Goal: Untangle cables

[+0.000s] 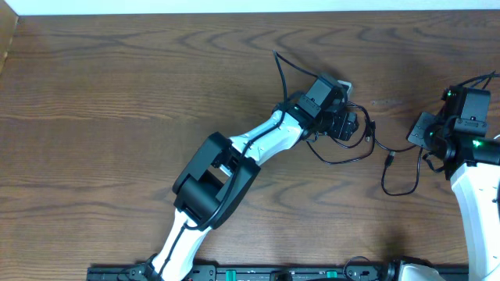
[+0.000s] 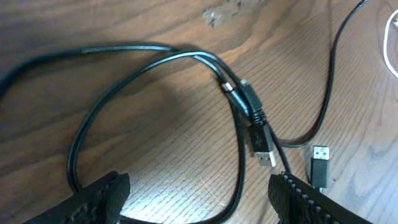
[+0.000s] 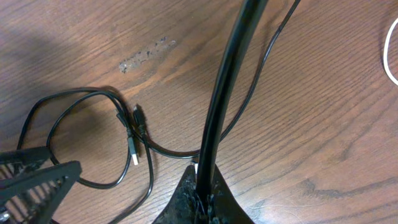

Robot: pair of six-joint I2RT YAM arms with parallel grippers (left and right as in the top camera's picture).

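The right gripper pulls away next and releases beside the white cable (image 3: 386,55) to its right in the overhead view, because its piece of the black cable (image 3: 230,62) runs to the loops.
The thin black cable (image 1: 344,160) lies in loose loops on the wooden table, from the centre towards the right. My left gripper (image 1: 351,125) is open just above it. In the left wrist view a loop of the cable (image 2: 155,59) lies between the open jaws (image 2: 199,182), with two USB plugs (image 2: 264,144) beside it. My right gripper (image 1: 426,134) is shut on the black cable. In the right wrist view that strand (image 3: 230,62) rises taut from the closed jaws (image 3: 205,182). The white cable shows only as a curve at the right edge of both wrist views (image 2: 392,43) (image 3: 388,56).
The brown wooden table (image 1: 117,117) fills the view. A pale scuff mark (image 3: 146,53) is on the wood near the loops. A third plug (image 1: 390,160) lies between the two grippers. The arms' bases stand along the front edge.
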